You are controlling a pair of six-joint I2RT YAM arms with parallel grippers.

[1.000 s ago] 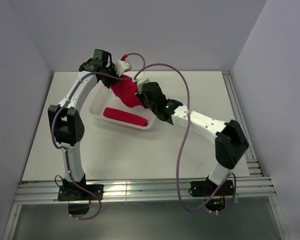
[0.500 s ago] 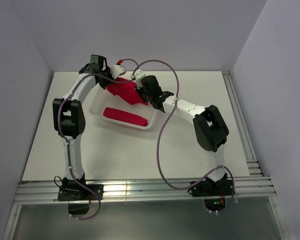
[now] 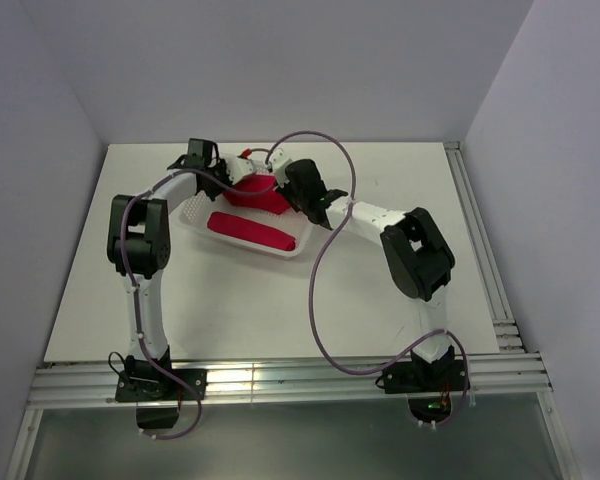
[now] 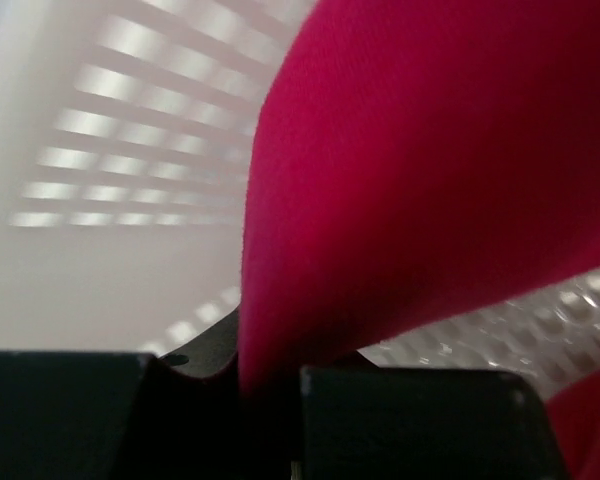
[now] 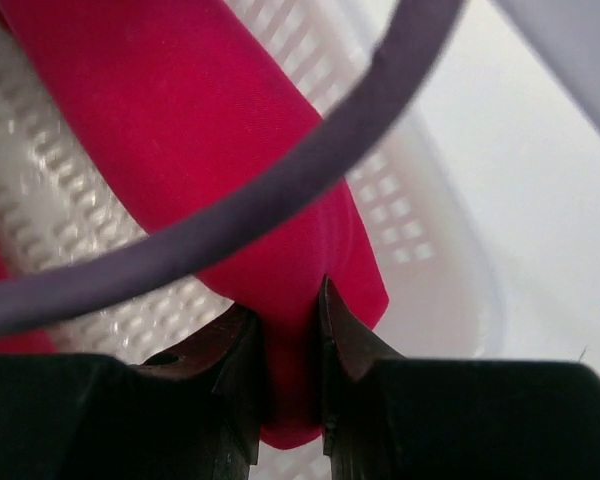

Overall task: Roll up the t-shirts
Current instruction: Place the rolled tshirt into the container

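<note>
My left gripper holds the end and next should draw it back across the open gap, releasing it alongside the near roll's far edge (image 3: 222, 213) (image 4: 585, 400), back from the gripper.
One rolled crimson t-shirt (image 3: 250, 232) lies along the near side of the white mesh basket (image 3: 192, 212). A second rolled crimson t-shirt (image 3: 258, 192) is held low over the basket's far side by both grippers. My left gripper (image 3: 232, 176) is shut on its left end; the cloth (image 4: 420, 170) fills the upper right of the left wrist view, with the basket showing beside it. My right gripper (image 3: 285, 192) is shut on its right end (image 5: 295, 300), with the roll (image 5: 180, 110) stretching away over the basket floor.
The basket's right rim (image 5: 450, 250) lies just beyond the held end. A purple cable (image 5: 230, 215) crosses the right wrist view in front of the roll. White tabletop (image 3: 400, 180) lies right of the basket, with a wall behind.
Both grippers have lowered the held shirt from above the basket's far edge down into the basket. Both arms have stretched forward and dropped.
</note>
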